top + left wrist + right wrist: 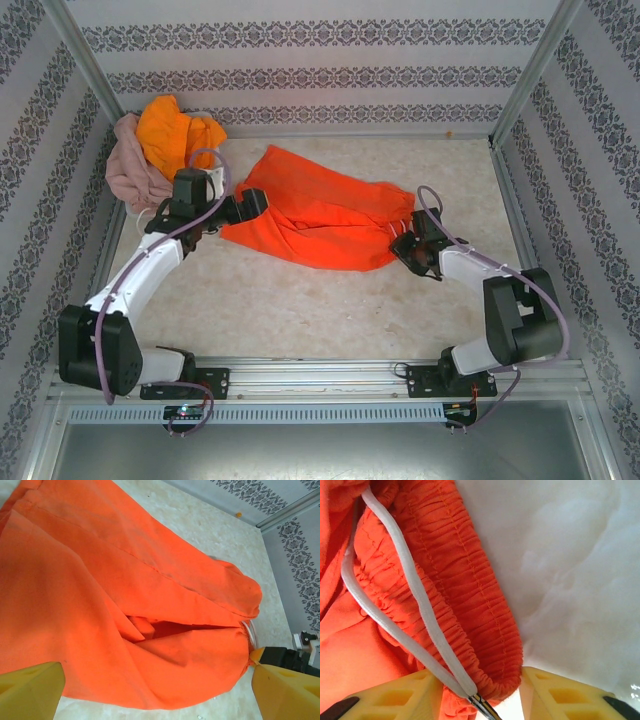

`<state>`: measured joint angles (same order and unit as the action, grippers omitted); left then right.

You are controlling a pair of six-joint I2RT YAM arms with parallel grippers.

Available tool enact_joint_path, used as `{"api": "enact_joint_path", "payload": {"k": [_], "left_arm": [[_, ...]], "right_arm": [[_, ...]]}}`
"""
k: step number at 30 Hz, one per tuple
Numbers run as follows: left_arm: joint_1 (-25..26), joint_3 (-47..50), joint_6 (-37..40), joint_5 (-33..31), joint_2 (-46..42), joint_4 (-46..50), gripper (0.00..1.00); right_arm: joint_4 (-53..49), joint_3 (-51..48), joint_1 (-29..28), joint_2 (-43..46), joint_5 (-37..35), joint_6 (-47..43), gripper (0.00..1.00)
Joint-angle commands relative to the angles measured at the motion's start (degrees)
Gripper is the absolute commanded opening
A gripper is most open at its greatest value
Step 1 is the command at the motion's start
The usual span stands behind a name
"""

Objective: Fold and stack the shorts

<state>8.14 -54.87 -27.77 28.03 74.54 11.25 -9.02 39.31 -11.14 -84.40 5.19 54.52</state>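
I will next lower the open fingers of my left gripper and pull them back toward my base onto the leg end's near corner (232, 235).
The red-orange shorts (320, 215) lie spread across the middle of the table, waist to the right. My left gripper (252, 203) hovers at their left edge, open wide, its yellow fingers (30, 692) apart over the cloth (125, 605). My right gripper (405, 245) is at the waist end. Its fingers (555, 695) press either side of the gathered waistband (465, 600), with the white drawstring (415, 595) running between them (480, 685). The yellow-orange shorts (175, 130) lie bunched on the dusty pink shorts (130, 165) in the back left corner.
Patterned walls and metal posts close in the table on three sides. Bare tabletop (300, 310) stretches between the red-orange shorts and the arm bases. A small orange speck (452, 133) sits at the back right wall.
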Motion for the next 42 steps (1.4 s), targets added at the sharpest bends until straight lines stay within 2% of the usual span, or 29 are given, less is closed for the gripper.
{"api": "enact_joint_path", "payload": {"k": [1,6,9,10,15,19,24,29,32,35,37,42], "left_arm": [[-0.4,3.6,-1.6,-1.9,-3.0,-3.0,0.98],[-3.0,9.5,-3.3,-2.1,-6.8,-3.3,0.99],[-5.5,12.4,-4.3,-2.0,-9.1,-2.5,1.00],[-6.1,13.0,-4.5,-2.2,-9.6,-1.8,1.00],[-8.7,17.6,-7.6,-4.6,-11.9,0.0,0.93],[-9.1,21.5,-10.7,-5.3,-10.9,-4.3,0.85],[-9.0,22.3,-12.2,-1.9,-4.6,-9.4,0.76],[-9.0,22.3,-11.0,-2.8,2.4,-14.1,0.66],[-9.1,20.7,-11.0,0.1,7.2,-16.7,0.60],[-9.0,19.4,-11.2,1.6,11.5,-18.0,0.51],[-8.9,18.7,-11.4,3.1,13.7,-18.9,0.32],[-8.7,15.8,-11.3,6.4,14.1,-17.3,0.00]], "right_arm": [[1.8,2.0,-0.4,-2.1,-0.5,0.7,0.36],[1.5,3.1,-0.2,-4.7,-0.4,-0.5,0.17],[1.0,3.2,0.7,-4.2,0.2,-1.1,0.02],[0.9,3.1,1.1,-3.5,0.7,-1.2,0.00],[-1.2,2.5,3.3,3.2,1.7,-3.1,0.00],[-4.1,2.6,4.9,8.0,1.6,-5.2,0.00],[-4.7,1.8,5.8,10.6,2.6,-5.6,0.00],[-4.2,1.7,5.8,9.7,3.9,-5.3,0.00],[-4.4,1.9,5.9,9.4,4.4,-5.6,0.00],[-4.4,1.8,5.9,9.7,4.1,-5.6,0.00],[-4.5,1.8,5.9,9.9,3.9,-5.6,0.00],[-5.4,2.3,6.1,11.2,3.4,-6.2,0.00]]}}
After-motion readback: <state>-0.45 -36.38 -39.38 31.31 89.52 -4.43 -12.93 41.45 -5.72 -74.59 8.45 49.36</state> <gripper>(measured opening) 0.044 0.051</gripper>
